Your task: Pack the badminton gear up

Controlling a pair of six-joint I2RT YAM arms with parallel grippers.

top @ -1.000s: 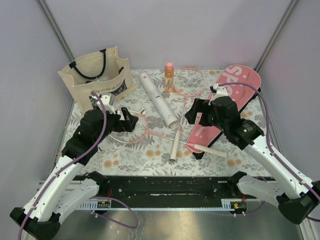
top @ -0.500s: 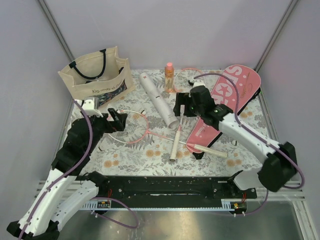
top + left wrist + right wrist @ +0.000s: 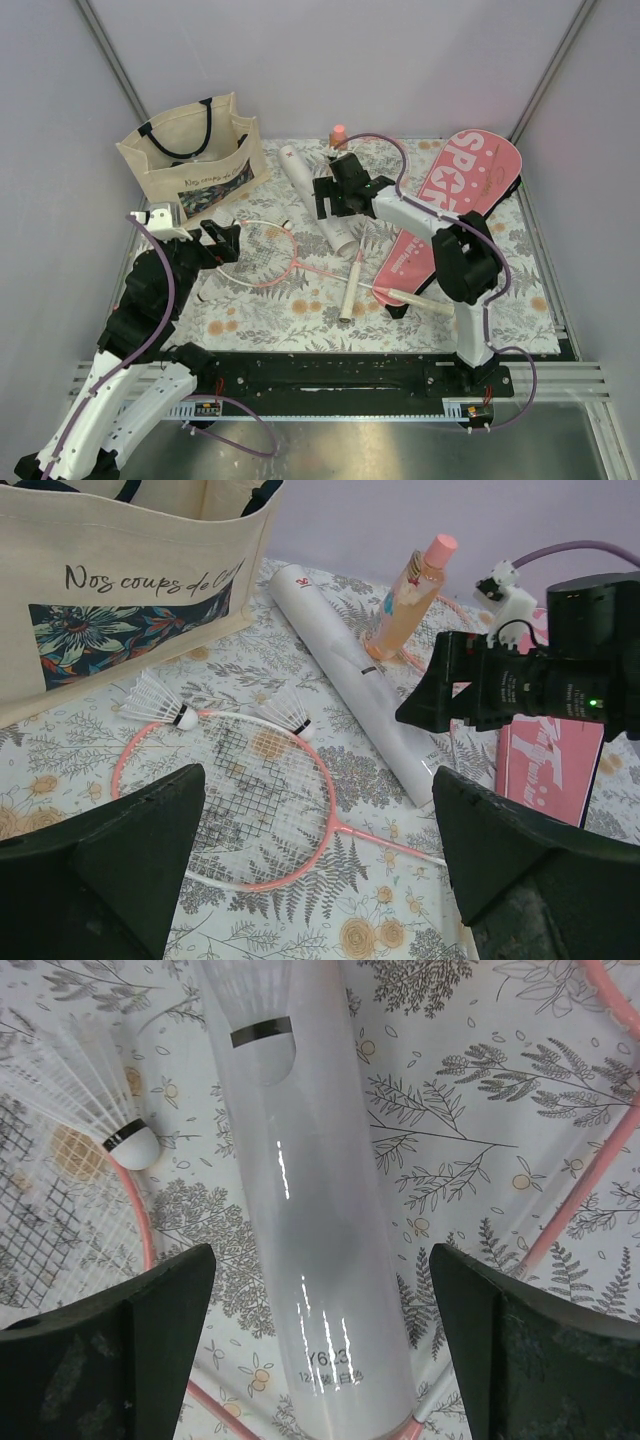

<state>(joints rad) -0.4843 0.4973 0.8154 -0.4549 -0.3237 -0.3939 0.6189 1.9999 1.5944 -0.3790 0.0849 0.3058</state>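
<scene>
My right gripper has its open fingers astride the white tube already, so next it will move down onto the tube's lower half and close across its width.
A long white tube lies slanted across the mat. My right gripper hangs open just above its lower half, one finger on each side of the tube and neither touching it. One pink-framed racket lies in front of my open left gripper, with two shuttlecocks at its rim. The second racket's white handle points toward me; its head is mostly hidden behind the right arm. The pink "SPORT" cover lies at the right.
A beige tote bag stands at the back left, close to the left gripper. An orange bottle with a pink cap stands behind the tube. A shuttlecock is printed on the tube. Grey walls close in the floral mat.
The right arm has swung left, from over the pink cover to over the white tube. The left gripper has drawn back a little to the left. Both stay open.
</scene>
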